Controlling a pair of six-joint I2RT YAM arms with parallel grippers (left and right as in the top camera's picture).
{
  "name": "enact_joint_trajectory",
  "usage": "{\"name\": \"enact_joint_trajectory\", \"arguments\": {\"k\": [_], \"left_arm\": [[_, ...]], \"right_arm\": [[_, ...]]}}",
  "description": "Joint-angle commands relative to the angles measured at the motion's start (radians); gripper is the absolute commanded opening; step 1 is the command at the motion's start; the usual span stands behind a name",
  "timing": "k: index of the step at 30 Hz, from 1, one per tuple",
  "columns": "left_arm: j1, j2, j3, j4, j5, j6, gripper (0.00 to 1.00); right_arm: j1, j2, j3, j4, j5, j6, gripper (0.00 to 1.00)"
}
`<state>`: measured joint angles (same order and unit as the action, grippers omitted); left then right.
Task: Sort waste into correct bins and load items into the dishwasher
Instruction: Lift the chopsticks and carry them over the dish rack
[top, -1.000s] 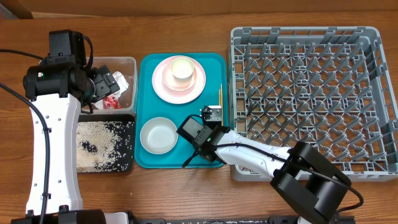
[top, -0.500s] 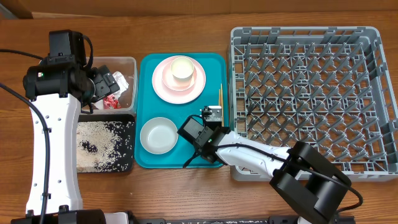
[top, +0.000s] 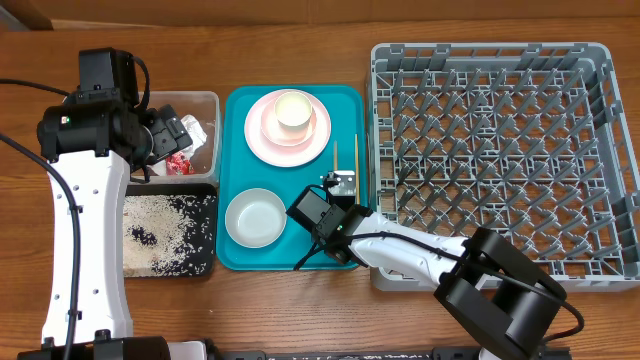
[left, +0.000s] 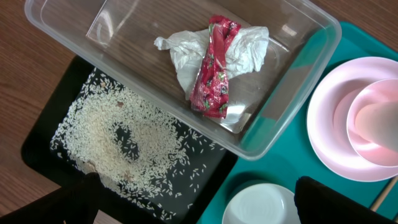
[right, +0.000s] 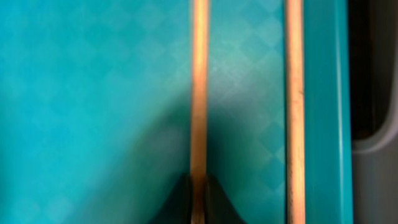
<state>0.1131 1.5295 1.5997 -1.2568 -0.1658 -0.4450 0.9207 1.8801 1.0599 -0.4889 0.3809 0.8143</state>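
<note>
I will next lift the chopstick across to the right in the overhead view with my right gripper and let it go at the rack's bare wires on the tray side.
My right gripper (top: 340, 184) is shut on one wooden chopstick (top: 336, 160) over the teal tray (top: 235, 170). In the right wrist view the dark fingertips pinch that chopstick (right: 199, 93) at the bottom edge. A second chopstick (right: 294, 112) lies beside the tray's right rim. A pale pink plate with a pink dish (top: 265, 125) and a white cup (top: 292, 110) sits at the tray's back, a pale bowl (top: 254, 217) at its front. My left gripper (left: 199, 211) hangs open above the bins. The clear tub (left: 124, 37) holds a napkin (left: 249, 50) and a red wrapper (left: 211, 68). Rice (left: 118, 130) covers the black tray (left: 214, 171).
The large grey dish rack (top: 490, 50) stands right of the teal tray with its pegs bare. The right arm lies across the teal tray's front right corner. Brown wooden tabletop (top: 300, 40) surrounds everything.
My right gripper has shut on one chopstick, which now sits a little left of the other. The left arm has not moved.
</note>
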Motion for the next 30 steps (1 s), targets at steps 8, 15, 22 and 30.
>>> {"name": "enact_joint_trajectory", "arguments": {"k": [8,15,22,30], "left_arm": [[0.002,-0.01,0.011,0.001,-0.009,0.011,1.0],[0.002,-0.01,0.011,0.001,-0.009,0.011,1.0],[0.002,-0.01,0.011,0.001,-0.01,0.011,1.0],[0.002,-0.01,0.011,0.001,-0.01,0.011,1.0]], "right_arm": [[-0.002,-0.096,0.171,-0.213,0.016,-0.031,0.04],[-0.032,-0.256,0.393,-0.436,0.169,-0.065,0.04],[-0.188,-0.312,0.393,-0.534,0.116,-0.22,0.04],[-0.443,-0.299,0.202,-0.471,-0.126,-0.338,0.04]]}}
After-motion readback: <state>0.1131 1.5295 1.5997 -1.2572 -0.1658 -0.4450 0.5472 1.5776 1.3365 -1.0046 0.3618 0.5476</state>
